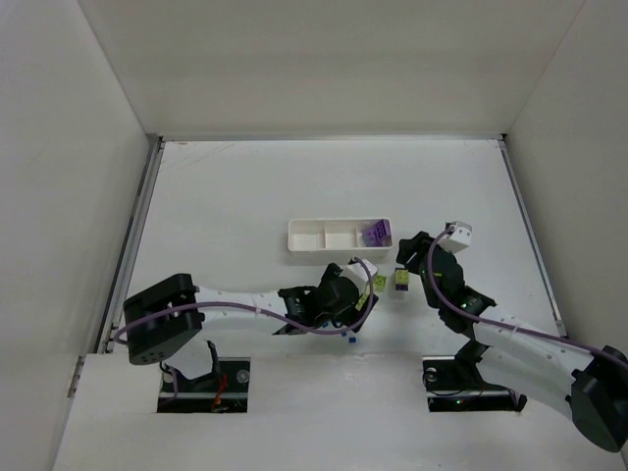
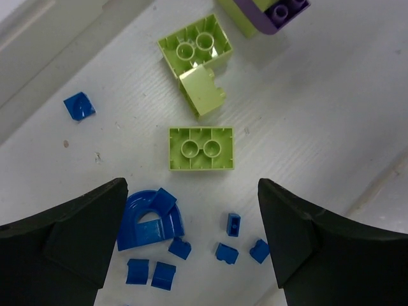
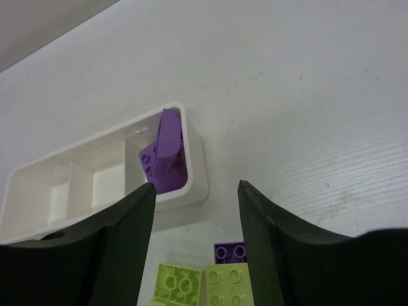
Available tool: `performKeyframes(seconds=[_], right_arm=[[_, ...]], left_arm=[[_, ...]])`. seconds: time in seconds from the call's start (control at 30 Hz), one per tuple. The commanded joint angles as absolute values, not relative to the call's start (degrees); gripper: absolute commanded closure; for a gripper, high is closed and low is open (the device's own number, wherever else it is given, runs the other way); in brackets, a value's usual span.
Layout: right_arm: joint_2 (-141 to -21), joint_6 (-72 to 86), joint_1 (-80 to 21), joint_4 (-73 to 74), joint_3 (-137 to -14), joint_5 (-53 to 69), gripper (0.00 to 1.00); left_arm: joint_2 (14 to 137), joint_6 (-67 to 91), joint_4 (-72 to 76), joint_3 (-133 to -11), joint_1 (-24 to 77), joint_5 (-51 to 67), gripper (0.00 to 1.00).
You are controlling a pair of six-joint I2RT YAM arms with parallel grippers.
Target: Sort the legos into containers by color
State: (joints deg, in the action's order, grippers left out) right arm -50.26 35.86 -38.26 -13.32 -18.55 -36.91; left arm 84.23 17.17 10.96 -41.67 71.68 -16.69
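Observation:
The nearest lime brick lies past the round blue piece [image 2: 150, 220], so next I will lower my left gripper and move it past that piece to the brick.
In the left wrist view my left gripper [image 2: 191, 185] is open and empty over several tiny blue bits [image 2: 226, 253] and a round blue piece [image 2: 150, 220]. A lime brick [image 2: 201, 148] lies just beyond the fingertips, with two more lime bricks [image 2: 196, 48] farther on. In the right wrist view my right gripper [image 3: 196, 191] is open and empty above a small purple brick [image 3: 231, 252] and lime bricks [image 3: 180, 284]. The white tray [image 3: 197, 191] lies ahead with purple bricks [image 3: 164, 156] in its right compartment; the other two compartments look empty. From the top, the left gripper [image 1: 365, 289] and the right gripper [image 1: 402, 263] sit near the tray [image 1: 339, 247].
One blue bit [image 2: 80, 106] lies apart to the left of the lime bricks. A lime and purple stack [image 2: 280, 11] shows at the top edge of the left wrist view. White walls close the table on three sides.

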Motion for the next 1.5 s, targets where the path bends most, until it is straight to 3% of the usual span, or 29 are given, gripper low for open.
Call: performKeyframes(seconds=[0.0, 0.53, 0.7, 0.77, 0.87, 1.0, 1.1, 1.17, 1.27, 1.37, 1.47], right_arm=[[-48.61, 35.33, -38.27, -15.03, -18.37, -38.23, 0.38], [-51.33, 34.98, -38.36, -16.79, -18.90, -35.42, 0.37], [-50.71, 35.07, -38.54, -16.87, -18.72, -35.42, 0.37], [-50.01, 34.81, -38.54, -16.18, -18.81, -35.59, 0.37], [-47.12, 35.59, -39.24, -14.07, -18.28, -35.60, 0.37], [-44.12, 37.44, -43.19, -10.55, -18.37, -35.77, 0.47], [-44.47, 38.05, -47.49, -5.21, -20.03, -35.69, 0.60], [-45.78, 38.06, -51.00, -1.69, -21.53, -35.33, 0.62], [-48.77, 39.19, -55.58, 2.54, -23.64, -35.33, 0.56], [-53.07, 40.60, -58.39, 3.52, -25.31, -35.24, 0.38], [-58.26, 41.22, -59.89, 3.25, -27.06, -34.98, 0.31]], left_arm=[[88.06, 16.53, 12.39, -43.59, 72.81, -17.93, 0.18], [96.06, 15.21, 16.08, -47.20, 72.46, -17.84, 0.22], [97.38, 14.94, 16.17, -47.72, 72.38, -18.63, 0.35], [96.86, 14.94, 16.61, -47.46, 72.38, -20.20, 0.50], [94.23, 14.50, 16.96, -46.50, 72.11, -22.32, 0.62], [85.80, 14.41, 17.67, -42.72, 70.45, -22.85, 0.66], [78.51, 15.64, 17.32, -39.56, 67.11, -21.54, 0.66], [74.64, 17.04, 17.40, -37.45, 64.04, -19.96, 0.65], [72.07, 19.16, 17.31, -36.65, 59.81, -18.11, 0.65], [71.37, 21.00, 17.31, -37.00, 55.87, -18.28, 0.65], [71.89, 22.41, 17.05, -38.49, 52.52, -18.46, 0.65]])
